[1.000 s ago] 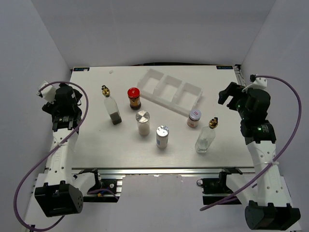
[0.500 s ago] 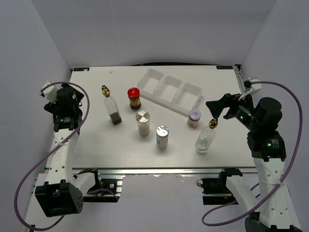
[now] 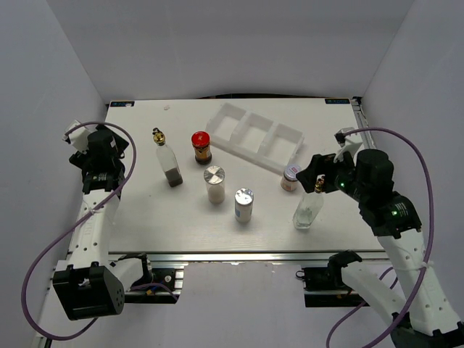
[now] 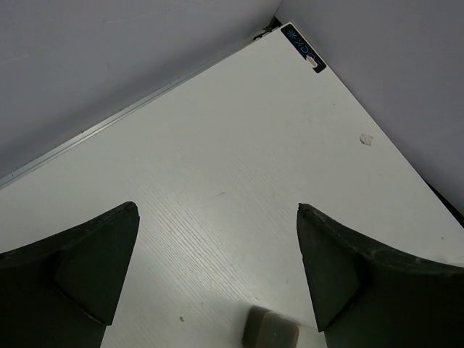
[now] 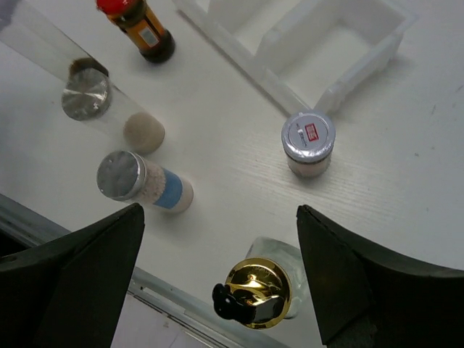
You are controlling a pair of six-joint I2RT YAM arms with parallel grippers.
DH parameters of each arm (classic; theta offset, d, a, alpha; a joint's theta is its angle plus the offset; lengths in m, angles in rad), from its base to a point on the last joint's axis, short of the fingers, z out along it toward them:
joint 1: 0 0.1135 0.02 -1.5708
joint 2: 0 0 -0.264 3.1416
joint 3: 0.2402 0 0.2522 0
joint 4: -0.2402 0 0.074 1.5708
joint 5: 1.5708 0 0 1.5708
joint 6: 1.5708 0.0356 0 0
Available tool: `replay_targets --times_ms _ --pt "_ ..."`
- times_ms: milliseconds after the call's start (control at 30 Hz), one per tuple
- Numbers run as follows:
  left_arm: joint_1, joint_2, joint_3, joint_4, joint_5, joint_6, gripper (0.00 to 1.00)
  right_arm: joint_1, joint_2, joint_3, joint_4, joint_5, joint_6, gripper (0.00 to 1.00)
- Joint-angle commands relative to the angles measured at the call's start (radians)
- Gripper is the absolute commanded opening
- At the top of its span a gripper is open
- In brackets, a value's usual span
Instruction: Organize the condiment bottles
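The gold spout of the clear glass bottle already stands between the right gripper's spread fingers, so the gripper will next go down over it and close around it.
Six condiment bottles stand on the white table. A tall glass bottle with a gold spout, a red-lidded dark jar and two silver-capped shakers stand left of centre. A lilac-lidded jar and the second glass bottle stand on the right. My right gripper is open above this second bottle. In the right wrist view its gold spout sits low between the spread fingers of the gripper. My left gripper is open and empty at the table's left edge; in the left wrist view the gripper frames mostly bare table.
The white three-compartment tray lies at the back, with its near corner close to the lilac-lidded jar. The table's front rail runs just below the blue-labelled shaker. The grey-brown base of the left glass bottle shows at the bottom of the left wrist view.
My right arm has swung in from the table's right edge to above the right glass bottle. My left gripper has shifted slightly. The bottles have not moved.
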Motion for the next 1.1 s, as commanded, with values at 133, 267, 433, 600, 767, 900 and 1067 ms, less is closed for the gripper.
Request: replay_targets --times_ms 133,267,433,600,767,900,1067 --pt "0.001 0.016 -0.014 0.02 0.018 0.017 0.98 0.114 0.013 -0.048 -0.007 0.324 0.056 0.9" --pt "-0.001 0.022 -0.015 0.02 0.014 0.017 0.98 0.122 -0.013 -0.111 0.03 0.378 0.059 0.89" --pt "0.001 0.016 -0.018 0.019 0.014 0.014 0.98 0.125 -0.044 -0.182 0.085 0.359 0.04 0.83" --pt "0.001 0.015 -0.018 0.019 0.018 0.009 0.98 0.127 -0.059 -0.245 0.154 0.303 0.027 0.68" --pt "0.001 0.022 -0.021 0.017 0.023 0.006 0.98 0.128 -0.066 -0.255 0.174 0.334 0.022 0.45" --pt "0.001 0.024 -0.018 0.017 0.021 0.006 0.98 0.127 -0.107 -0.258 0.194 0.329 0.01 0.29" --pt "0.001 0.019 -0.014 0.015 0.015 0.009 0.98 0.127 -0.126 -0.2 0.187 0.363 -0.004 0.12"
